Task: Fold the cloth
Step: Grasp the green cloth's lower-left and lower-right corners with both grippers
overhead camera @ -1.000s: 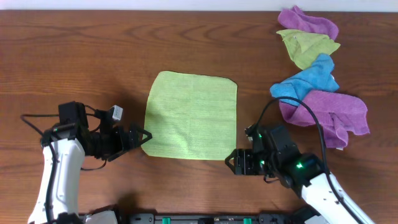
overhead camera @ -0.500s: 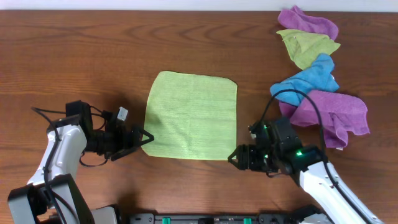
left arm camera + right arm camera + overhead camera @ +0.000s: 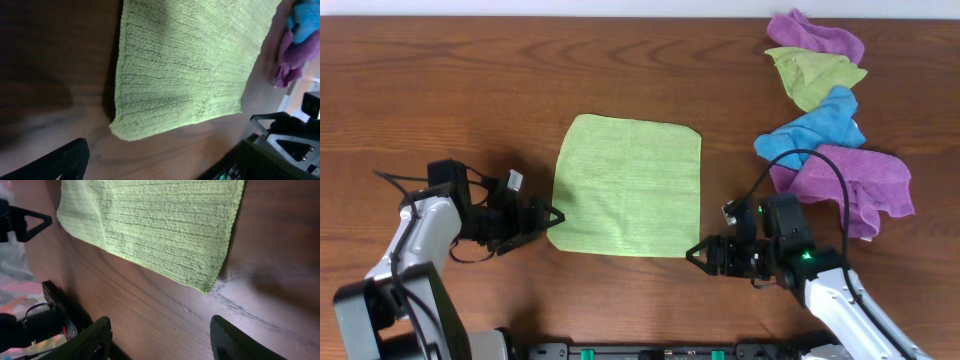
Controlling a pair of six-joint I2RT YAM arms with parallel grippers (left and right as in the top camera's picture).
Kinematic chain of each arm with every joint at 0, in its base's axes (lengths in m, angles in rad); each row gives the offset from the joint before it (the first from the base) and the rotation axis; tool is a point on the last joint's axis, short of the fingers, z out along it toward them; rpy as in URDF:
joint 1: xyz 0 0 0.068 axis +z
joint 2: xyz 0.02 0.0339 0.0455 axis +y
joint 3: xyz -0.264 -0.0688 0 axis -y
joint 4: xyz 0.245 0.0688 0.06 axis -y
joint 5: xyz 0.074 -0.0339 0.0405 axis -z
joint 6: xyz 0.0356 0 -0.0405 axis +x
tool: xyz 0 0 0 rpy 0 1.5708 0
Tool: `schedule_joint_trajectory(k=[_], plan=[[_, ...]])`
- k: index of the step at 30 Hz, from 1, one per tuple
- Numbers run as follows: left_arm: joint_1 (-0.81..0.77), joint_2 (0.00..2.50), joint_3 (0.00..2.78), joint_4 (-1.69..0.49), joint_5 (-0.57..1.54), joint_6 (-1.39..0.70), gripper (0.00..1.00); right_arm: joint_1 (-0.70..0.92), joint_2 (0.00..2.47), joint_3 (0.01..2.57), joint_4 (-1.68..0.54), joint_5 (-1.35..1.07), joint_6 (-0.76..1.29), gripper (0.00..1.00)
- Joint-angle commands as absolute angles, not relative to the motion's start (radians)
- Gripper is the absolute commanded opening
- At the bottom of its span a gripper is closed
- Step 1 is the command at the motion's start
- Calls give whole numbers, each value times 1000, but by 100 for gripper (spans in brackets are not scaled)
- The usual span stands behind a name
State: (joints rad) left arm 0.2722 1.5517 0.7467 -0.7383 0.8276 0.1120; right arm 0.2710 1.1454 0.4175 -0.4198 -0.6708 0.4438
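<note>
The cloth's near corner [image 3: 554,241] [image 3: 121,130] is below my left gripper, just ahead of the fingers, so next the gripper will lower its open fingers around that corner and close them.
A light green cloth [image 3: 628,187] lies flat and unfolded on the wooden table. My left gripper [image 3: 550,217] is open, low at the cloth's near left corner, which shows in the left wrist view [image 3: 122,131] just ahead of the jaws [image 3: 165,162]. My right gripper [image 3: 695,252] is open, low at the cloth's near right corner, which shows in the right wrist view [image 3: 205,286] ahead of the jaws [image 3: 162,340]. Neither gripper holds the cloth.
A pile of other cloths lies at the right: purple [image 3: 815,35], green [image 3: 815,72], blue [image 3: 815,125] and a large purple one [image 3: 855,185]. The table's front edge runs just behind both arms.
Both grippers have moved a little closer to the cloth's near corners and lower to the table. The cloth has not moved.
</note>
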Motion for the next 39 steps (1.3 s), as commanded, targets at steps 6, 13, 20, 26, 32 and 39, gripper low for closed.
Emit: schedule_joint_trajectory(k=[6, 13, 20, 26, 32, 39], plan=[[276, 1653, 718, -688, 866, 108, 95, 261, 1190, 363, -348, -705, 457, 59], [276, 1688, 715, -631, 892, 89, 95, 260, 1271, 361, -302, -703, 455, 58], [274, 1728, 714, -601, 940, 89, 95, 260, 1368, 361, -231, -700, 456, 57], [274, 1745, 714, -603, 954, 89, 96, 260, 1416, 361, -168, -686, 456, 57], [274, 1745, 713, -646, 955, 90, 95, 260, 1440, 361, -156, -656, 456, 53], [274, 1745, 713, -684, 959, 105, 95, 260, 1441, 361, -134, -640, 460, 50]])
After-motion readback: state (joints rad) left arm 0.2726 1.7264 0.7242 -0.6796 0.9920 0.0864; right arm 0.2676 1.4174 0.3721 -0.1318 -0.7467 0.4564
